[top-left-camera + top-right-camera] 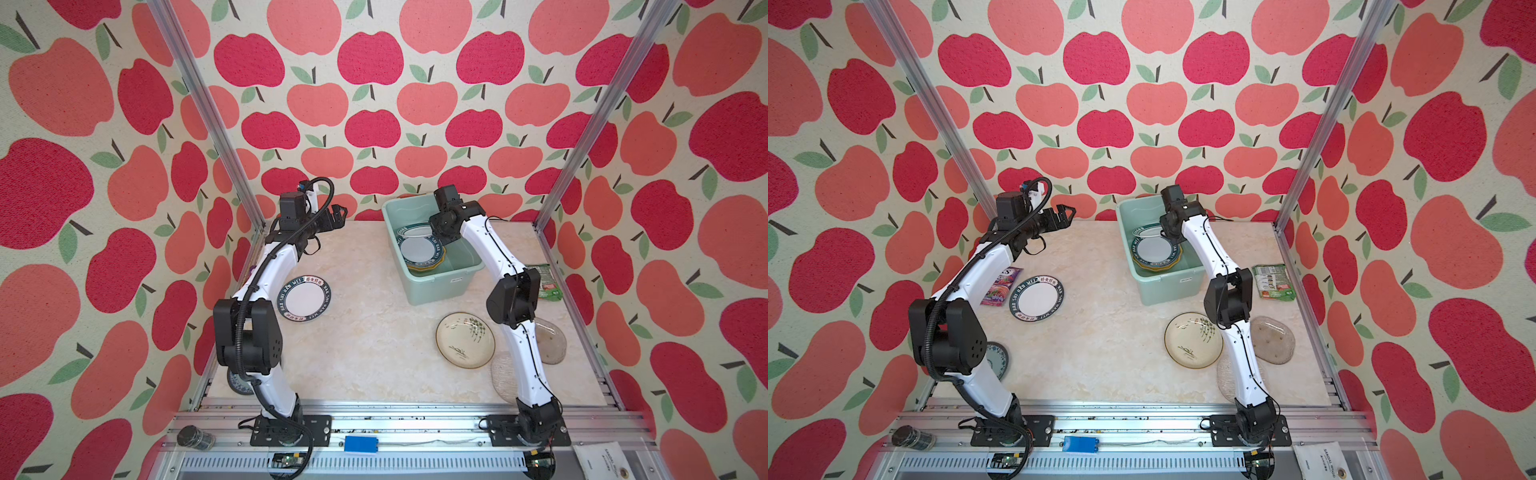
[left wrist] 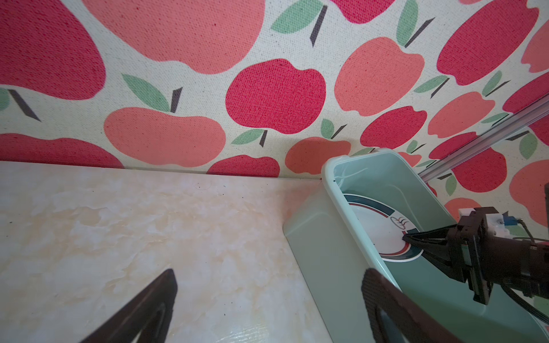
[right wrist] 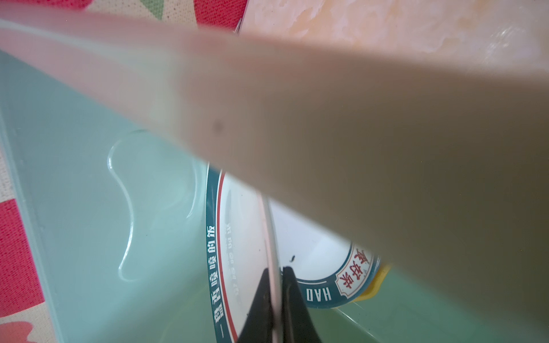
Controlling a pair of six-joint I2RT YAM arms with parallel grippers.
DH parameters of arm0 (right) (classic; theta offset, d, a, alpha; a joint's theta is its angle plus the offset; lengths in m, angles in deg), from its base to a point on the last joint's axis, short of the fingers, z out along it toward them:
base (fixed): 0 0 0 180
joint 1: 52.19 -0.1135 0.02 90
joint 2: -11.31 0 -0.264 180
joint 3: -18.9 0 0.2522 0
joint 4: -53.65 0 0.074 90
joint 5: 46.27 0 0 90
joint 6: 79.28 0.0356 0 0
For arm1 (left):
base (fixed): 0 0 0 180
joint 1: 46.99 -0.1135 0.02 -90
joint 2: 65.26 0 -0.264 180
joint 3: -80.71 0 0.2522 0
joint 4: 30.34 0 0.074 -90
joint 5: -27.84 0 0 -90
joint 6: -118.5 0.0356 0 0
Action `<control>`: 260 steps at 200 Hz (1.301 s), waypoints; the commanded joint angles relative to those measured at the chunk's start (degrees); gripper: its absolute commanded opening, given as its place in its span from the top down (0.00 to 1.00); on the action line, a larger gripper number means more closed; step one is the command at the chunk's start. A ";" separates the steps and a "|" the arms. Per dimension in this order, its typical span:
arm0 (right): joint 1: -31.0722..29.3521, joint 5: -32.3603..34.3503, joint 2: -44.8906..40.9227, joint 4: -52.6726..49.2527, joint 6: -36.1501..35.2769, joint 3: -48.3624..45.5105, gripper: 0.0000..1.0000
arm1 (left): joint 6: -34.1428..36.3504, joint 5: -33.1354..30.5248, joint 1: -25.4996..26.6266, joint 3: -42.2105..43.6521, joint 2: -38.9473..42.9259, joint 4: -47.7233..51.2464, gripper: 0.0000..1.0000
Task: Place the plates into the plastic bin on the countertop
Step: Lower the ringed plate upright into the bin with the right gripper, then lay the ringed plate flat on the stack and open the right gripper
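Observation:
The held plate leans beyond the stack, so the right gripper should next move back and down over the lettered plate on the yellow plate and release the white plate's rim.
The mint-green plastic bin [image 1: 440,286] [image 1: 1167,286] stands at the back of the countertop [image 1: 365,340]. Inside it my right gripper [image 2: 405,237] [image 3: 277,270] is shut on the rim of a white plate with a dark lettered rim [image 1: 415,230] [image 2: 383,228], held tilted. Under it lies another lettered plate [image 1: 419,251] on a yellow plate [image 3: 378,282]. My left gripper [image 1: 338,214] [image 2: 269,279] hangs open and empty, left of the bin. On the countertop lie a lettered plate [image 1: 305,297], a cream plate with a green plant [image 1: 465,340], two clear glass plates [image 1: 1273,340] [image 1: 1225,378] and a blue-patterned plate [image 1: 996,359].
A purple snack packet [image 1: 1000,286] lies by the left arm and a green packet [image 1: 1273,281] right of the bin. Metal frame posts and apple-print walls close in the back and sides. The right arm passes over the glass plates.

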 commanded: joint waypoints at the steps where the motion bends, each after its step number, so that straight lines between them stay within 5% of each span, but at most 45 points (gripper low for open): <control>1: -3.50 -9.38 7.38 -9.71 7.90 -3.11 0.94 | 0.33 -0.24 0.03 2.25 3.13 0.06 0.01; 65: -6.72 1.24 7.02 -13.32 11.68 0.94 0.96 | -1.43 0.20 -2.01 11.04 10.67 -2.91 0.01; 139: -8.20 2.68 7.96 -12.04 15.27 -0.22 0.94 | -0.03 -1.55 -4.55 17.68 18.23 -1.93 0.01; 260: -7.87 -0.21 8.07 -3.51 14.65 -7.99 0.83 | 1.66 -2.24 -4.21 13.34 18.84 5.14 0.01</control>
